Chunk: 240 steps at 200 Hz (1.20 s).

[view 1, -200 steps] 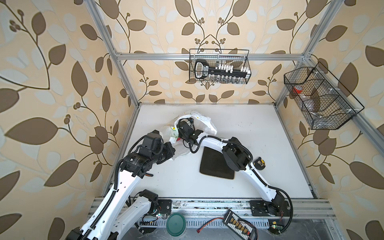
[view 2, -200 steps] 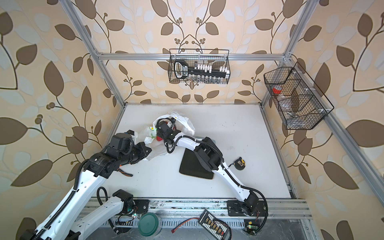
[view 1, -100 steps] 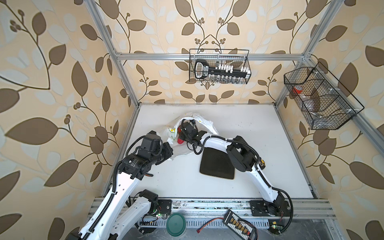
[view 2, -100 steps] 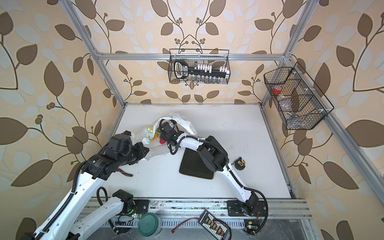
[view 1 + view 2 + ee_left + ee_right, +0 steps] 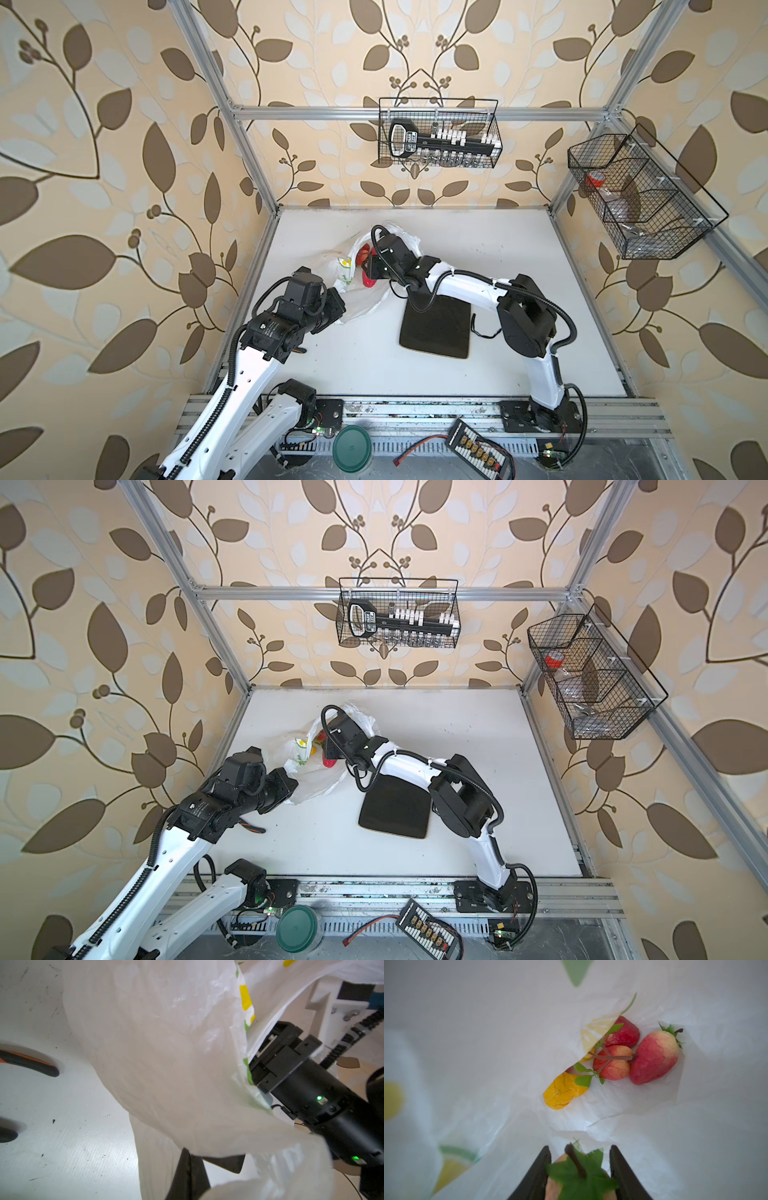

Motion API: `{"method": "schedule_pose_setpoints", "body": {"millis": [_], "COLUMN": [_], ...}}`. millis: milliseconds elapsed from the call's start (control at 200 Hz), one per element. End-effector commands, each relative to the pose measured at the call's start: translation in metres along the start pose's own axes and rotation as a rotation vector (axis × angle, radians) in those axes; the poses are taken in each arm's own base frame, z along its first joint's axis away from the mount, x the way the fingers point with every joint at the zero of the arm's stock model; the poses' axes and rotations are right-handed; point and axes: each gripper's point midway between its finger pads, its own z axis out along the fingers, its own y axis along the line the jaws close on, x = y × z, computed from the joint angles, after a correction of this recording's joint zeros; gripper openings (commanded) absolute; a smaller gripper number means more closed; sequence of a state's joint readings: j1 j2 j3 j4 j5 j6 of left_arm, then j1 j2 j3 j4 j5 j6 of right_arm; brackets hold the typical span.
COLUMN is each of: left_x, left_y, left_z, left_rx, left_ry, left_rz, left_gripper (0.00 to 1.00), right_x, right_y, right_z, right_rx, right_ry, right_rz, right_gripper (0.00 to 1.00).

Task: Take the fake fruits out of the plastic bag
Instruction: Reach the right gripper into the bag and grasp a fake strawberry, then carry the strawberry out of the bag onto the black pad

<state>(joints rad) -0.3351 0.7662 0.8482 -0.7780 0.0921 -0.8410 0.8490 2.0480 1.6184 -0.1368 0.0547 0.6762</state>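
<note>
The right gripper draws back out of the plastic bag's opening next. It then lowers onto the black square tray, whose surface lies bare, and releases the red fake strawberry.
The plastic bag lies crumpled at the table's left middle, white with lemon prints. My left gripper is shut on the bag's near edge, with the film draped over its fingers. My right gripper reaches into the bag's mouth. It is shut on a fake fruit with a green leafy cap and brown stem. Deeper in the bag lie two strawberries, a red-yellow peach, a yellow-orange fruit and a green sprig. A red fruit shows in both top views.
A black square tray lies under the right forearm, just right of the bag. Orange-handled pliers lie by the left arm. Wire baskets hang on the back wall and the right wall.
The right arm's elbow has swung to the right and its wrist has shifted slightly right inside the bag's mouth. Its jaws have narrowed round the fruit. The left gripper keeps its hold.
</note>
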Motion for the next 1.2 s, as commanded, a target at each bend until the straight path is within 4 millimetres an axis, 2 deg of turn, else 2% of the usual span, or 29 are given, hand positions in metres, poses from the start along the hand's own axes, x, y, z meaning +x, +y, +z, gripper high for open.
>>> {"method": "schedule_pose_setpoints", "body": {"millis": [0,220,345,445,550,715,925,1010,1195], "left_x": [-0.005,-0.008,-0.009,-0.011,-0.012,-0.012,-0.012,-0.012,-0.012], "left_y": [-0.005,-0.012,-0.013,-0.014,-0.014,-0.014,-0.013,-0.013,-0.01], "left_z": [0.002,0.002,0.002,0.003,0.003,0.003,0.002,0.0,-0.001], "left_rx": [0.018,0.035,0.035,0.037,0.034,0.034,0.03,0.027,0.008], "left_ry": [-0.032,-0.033,-0.033,-0.04,-0.046,-0.044,-0.043,-0.046,-0.043], "left_rz": [0.009,0.026,0.029,0.03,0.029,0.029,0.035,0.041,0.051], "left_gripper": [0.02,0.02,0.02,0.02,0.02,0.01,0.01,0.01,0.0], "right_x": [0.006,0.032,0.061,0.086,0.111,0.142,0.149,0.148,0.151], "right_y": [0.023,0.042,0.047,0.039,0.01,-0.039,-0.075,-0.086,-0.094], "right_z": [-0.035,-0.097,-0.133,-0.154,-0.164,-0.164,-0.14,-0.129,-0.105], "right_rx": [-0.084,-0.174,-0.217,-0.204,-0.148,-0.039,0.096,0.141,0.158], "right_ry": [0.042,0.078,0.099,0.113,0.138,0.168,0.164,0.149,0.153], "right_rz": [-0.131,-0.319,-0.438,-0.521,-0.515,-0.485,-0.4,-0.357,-0.344], "right_gripper": [0.31,0.32,0.32,0.33,0.33,0.32,0.32,0.32,0.32]}}
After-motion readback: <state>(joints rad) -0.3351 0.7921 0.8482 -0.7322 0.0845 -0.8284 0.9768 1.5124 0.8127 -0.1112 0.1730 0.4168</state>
